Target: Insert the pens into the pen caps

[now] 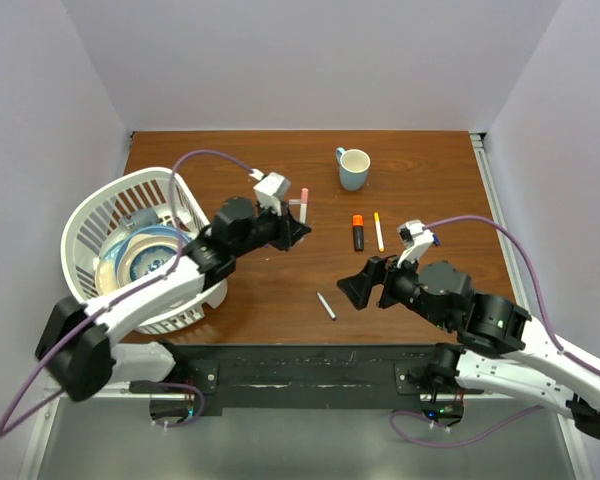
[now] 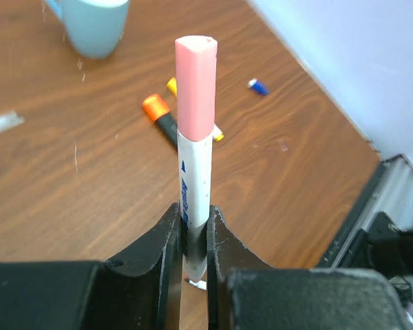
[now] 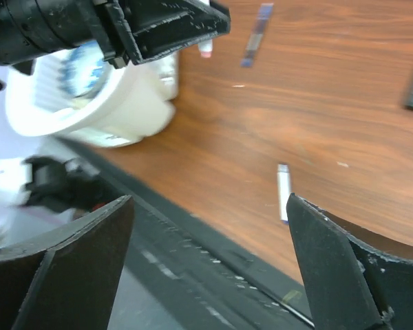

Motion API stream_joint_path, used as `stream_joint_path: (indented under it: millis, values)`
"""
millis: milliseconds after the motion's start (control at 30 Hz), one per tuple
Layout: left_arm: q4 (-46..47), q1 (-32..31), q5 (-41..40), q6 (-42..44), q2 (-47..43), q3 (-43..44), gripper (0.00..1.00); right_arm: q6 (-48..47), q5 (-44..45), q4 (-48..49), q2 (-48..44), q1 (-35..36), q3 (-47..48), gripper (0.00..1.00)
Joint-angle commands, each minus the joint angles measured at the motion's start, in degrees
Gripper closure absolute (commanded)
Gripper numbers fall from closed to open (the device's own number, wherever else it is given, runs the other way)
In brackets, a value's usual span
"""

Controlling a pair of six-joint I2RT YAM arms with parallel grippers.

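Note:
The pink cap is already over the white pen's end. Next I will move my left gripper toward the black highlighter (image 1: 358,236), then down to the wood beside it.
My left gripper (image 1: 295,232) (image 2: 194,218) is shut on a white pen (image 2: 194,180), which stands upright with a pink cap (image 2: 196,86) (image 1: 303,197) on its top end. A black highlighter (image 1: 358,236) (image 2: 166,127) with an orange end lies on the table, beside a thin white pen (image 1: 379,232) with a yellow-orange cap (image 2: 172,86). A small blue cap (image 2: 259,86) lies farther right. A thin grey pen (image 1: 326,306) (image 3: 283,194) lies near the front edge. My right gripper (image 1: 355,288) (image 3: 210,201) hovers open and empty just right of it.
A pale blue mug (image 1: 353,168) (image 2: 93,27) stands at the back. A white basket (image 1: 100,215) holding plates sits at the left, under the left arm. A dark bluish stick (image 3: 256,34) lies on the wood past the left gripper. The table's black front edge (image 3: 213,254) is close below my right gripper.

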Motion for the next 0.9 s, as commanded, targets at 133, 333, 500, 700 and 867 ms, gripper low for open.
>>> stream_joint_path:
  millis: [133,333,500,700,867]
  values:
    - [-7.89,-4.30,-16.21,-9.32,23.39,19.07,1.00,6.96,11.10,-11.73,-2.30,0.10,0.31,0.01]
    - [-8.69,-4.31,-14.90,-15.64,36.85,28.22,0.95,7.74,8.81,-11.80,-2.66,0.01,-0.75,0.01]
    - [-12.37,-4.57,-13.84,-19.69,43.44,32.18,0.89,7.31,9.78,-13.93,-2.56,0.01,0.13,0.01]
    - [-14.14,-5.01,-14.55,-21.81,46.88,32.98,0.78,5.21,9.69,-14.02,-4.15,0.01,-0.13,0.01]
    - [-14.14,-5.01,-14.02,-23.03,48.11,32.46,0.76,5.12,9.69,-14.81,-3.88,0.01,-0.22,0.01]
